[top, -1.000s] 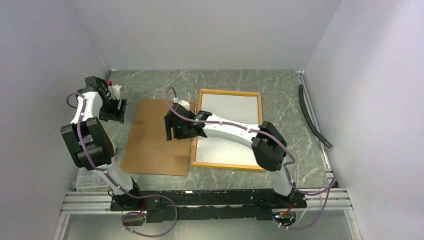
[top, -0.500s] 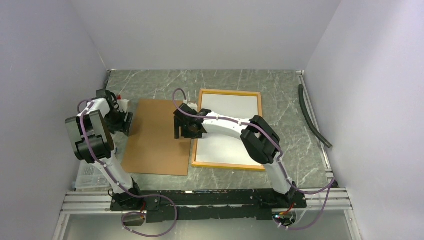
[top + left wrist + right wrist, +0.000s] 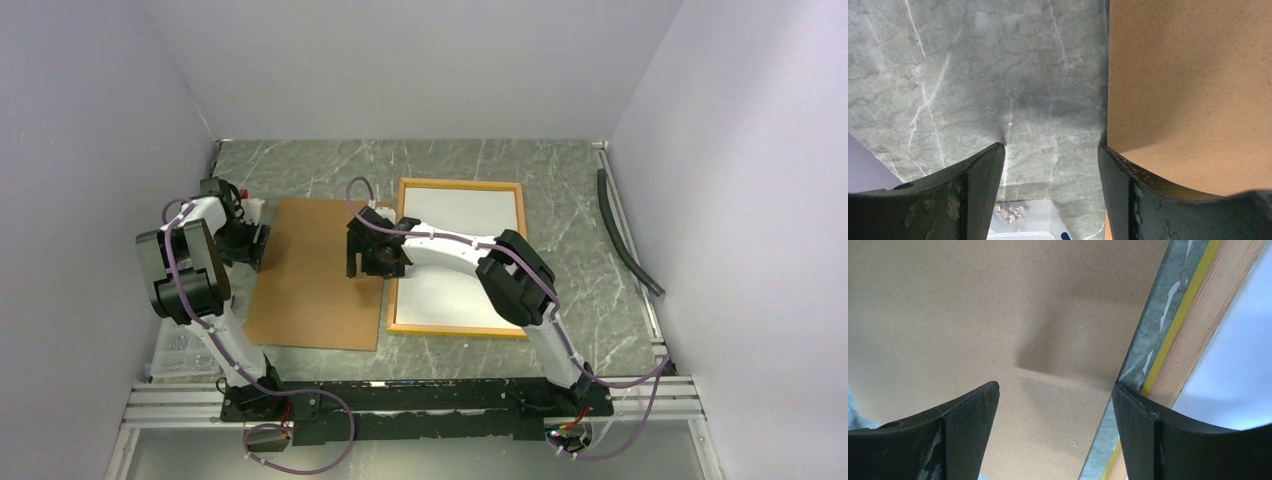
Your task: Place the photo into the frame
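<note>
My right gripper already has one finger at the narrow gap by the frame, so next I will tilt it toward the backing board [image 3: 310,275] and lift the board's edge before closing on it.
The frame [image 3: 459,186] lies flat on the table right of centre, pale wood side up, with a plain white sheet [image 3: 455,262] filling its inside. No building print shows, so I cannot tell if that sheet is the photo. The brown backing board [image 3: 310,275] lies left of the frame. My right gripper [image 3: 362,262] is open and empty, low over the board's right edge [image 3: 973,315], beside the frame's left rail [image 3: 1198,335]. My left gripper [image 3: 250,245] is open and empty at the board's left edge [image 3: 1193,85], with bare table between its fingers [image 3: 983,170].
A clear plastic box [image 3: 1018,220] with small metal parts sits by the left arm's base. A black hose [image 3: 625,235] lies along the right wall. Walls close in three sides.
My left arm has swung down and in, bringing its gripper to the board's left edge. My right gripper has shifted slightly right and settled over the board's right edge.
</note>
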Tool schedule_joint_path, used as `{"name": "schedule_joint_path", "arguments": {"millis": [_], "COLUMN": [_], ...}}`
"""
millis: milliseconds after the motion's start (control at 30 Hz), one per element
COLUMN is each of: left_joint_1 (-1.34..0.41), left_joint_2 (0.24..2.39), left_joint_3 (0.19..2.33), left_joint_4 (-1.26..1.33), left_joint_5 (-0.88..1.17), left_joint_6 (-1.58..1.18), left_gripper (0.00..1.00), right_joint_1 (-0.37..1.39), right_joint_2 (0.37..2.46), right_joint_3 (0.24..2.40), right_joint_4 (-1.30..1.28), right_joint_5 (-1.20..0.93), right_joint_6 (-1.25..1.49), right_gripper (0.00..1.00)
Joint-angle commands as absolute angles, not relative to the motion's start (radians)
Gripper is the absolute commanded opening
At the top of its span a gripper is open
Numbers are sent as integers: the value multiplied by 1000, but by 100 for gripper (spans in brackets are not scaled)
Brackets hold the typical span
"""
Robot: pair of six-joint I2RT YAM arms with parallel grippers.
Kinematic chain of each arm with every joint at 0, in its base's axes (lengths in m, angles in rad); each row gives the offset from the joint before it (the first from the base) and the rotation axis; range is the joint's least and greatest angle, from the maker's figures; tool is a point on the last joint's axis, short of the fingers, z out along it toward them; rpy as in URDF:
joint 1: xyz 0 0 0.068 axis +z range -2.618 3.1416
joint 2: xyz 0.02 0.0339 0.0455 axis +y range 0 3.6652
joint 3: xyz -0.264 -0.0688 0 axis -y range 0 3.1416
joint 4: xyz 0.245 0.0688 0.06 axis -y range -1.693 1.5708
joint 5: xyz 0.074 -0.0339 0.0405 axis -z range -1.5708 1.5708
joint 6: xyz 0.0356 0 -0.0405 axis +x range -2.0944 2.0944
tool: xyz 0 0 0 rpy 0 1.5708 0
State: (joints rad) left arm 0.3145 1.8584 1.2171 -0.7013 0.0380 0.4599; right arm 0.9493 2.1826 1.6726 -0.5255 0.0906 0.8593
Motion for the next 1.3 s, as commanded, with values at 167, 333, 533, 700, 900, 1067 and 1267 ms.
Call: {"name": "schedule_joint_path", "arguments": {"millis": [167, 333, 533, 700, 900, 1067, 1267], "left_joint_1": [233, 230, 227, 224, 221, 219, 219], "left_joint_2": [1924, 1944, 1966, 1976, 1983, 1975, 1955], "left_joint_3": [1188, 1204, 1236, 1250, 1245, 1247, 1251], "left_joint_4": [-695, -721, -771, -795, -795, -802, -811], "left_joint_5": [142, 177, 233, 264, 266, 273, 276], "left_joint_6": [406, 410, 419, 416, 425, 427, 429], "left_gripper": [72, 69, 67, 66, 64, 64, 64], "right_joint_1": [884, 851, 844, 843, 852, 860, 862], "right_joint_2": [2118, 2064, 2010, 1933, 1871, 1895, 1949], "right_joint_3": [1563, 1503, 1435, 1316, 1243, 1230, 1225], "right_joint_4": [-236, -17, 242, 539, 711, 756, 743], "right_joint_5": [-132, -259, -384, -436, -451, -484, -501], "right_joint_6": [1009, 1104, 1218, 1326, 1351, 1348, 1361], "right_gripper": [88, 87, 83, 79, 75, 75, 69]}}
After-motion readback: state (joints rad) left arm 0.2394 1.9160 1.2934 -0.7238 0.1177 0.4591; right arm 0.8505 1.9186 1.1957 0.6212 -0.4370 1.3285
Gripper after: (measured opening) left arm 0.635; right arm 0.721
